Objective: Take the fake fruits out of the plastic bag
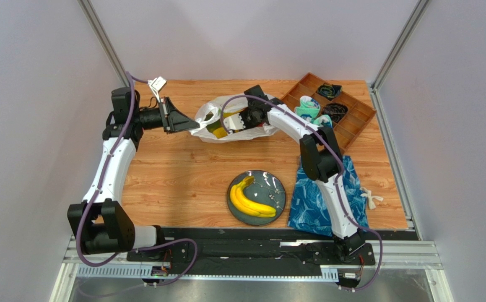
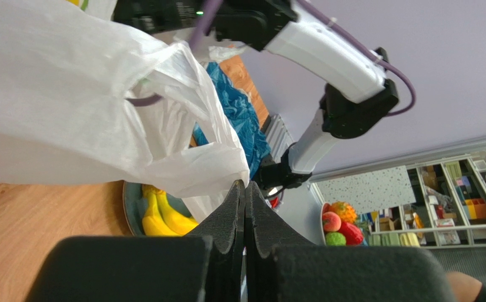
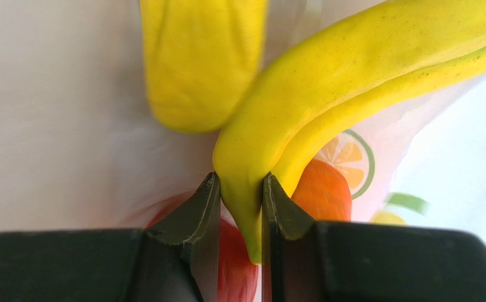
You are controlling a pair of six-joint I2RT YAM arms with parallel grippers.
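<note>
The right gripper will next rise out of the bag [image 1: 212, 112], move back, lower the banana bunch onto the plate's bare part [image 1: 269, 187] and let go of it, because the other banana bunch leaves room there.
The white plastic bag [image 1: 212, 112] lies at the back middle of the table, its mouth facing up. My left gripper [image 1: 192, 124] is shut on the bag's edge and holds it up; in the left wrist view the bag [image 2: 69, 94] stretches from the closed gripper [image 2: 245, 184]. My right gripper [image 1: 238, 121] is inside the bag. It [image 3: 239, 178] is shut on one end of a yellow banana bunch [image 3: 327, 75]. Under it lie a red fruit [image 3: 239, 264], an orange one [image 3: 324, 192] and another yellow piece [image 3: 201, 63]. A second banana bunch [image 1: 251, 200] lies on a dark plate [image 1: 280, 189].
A blue patterned cloth [image 1: 318, 198] lies at the front right under the right arm. A wooden compartment tray [image 1: 352, 116] with teal-and-white socks [image 1: 307, 110] and dark cables stands at the back right. A small white piece [image 1: 371, 198] lies by the cloth.
</note>
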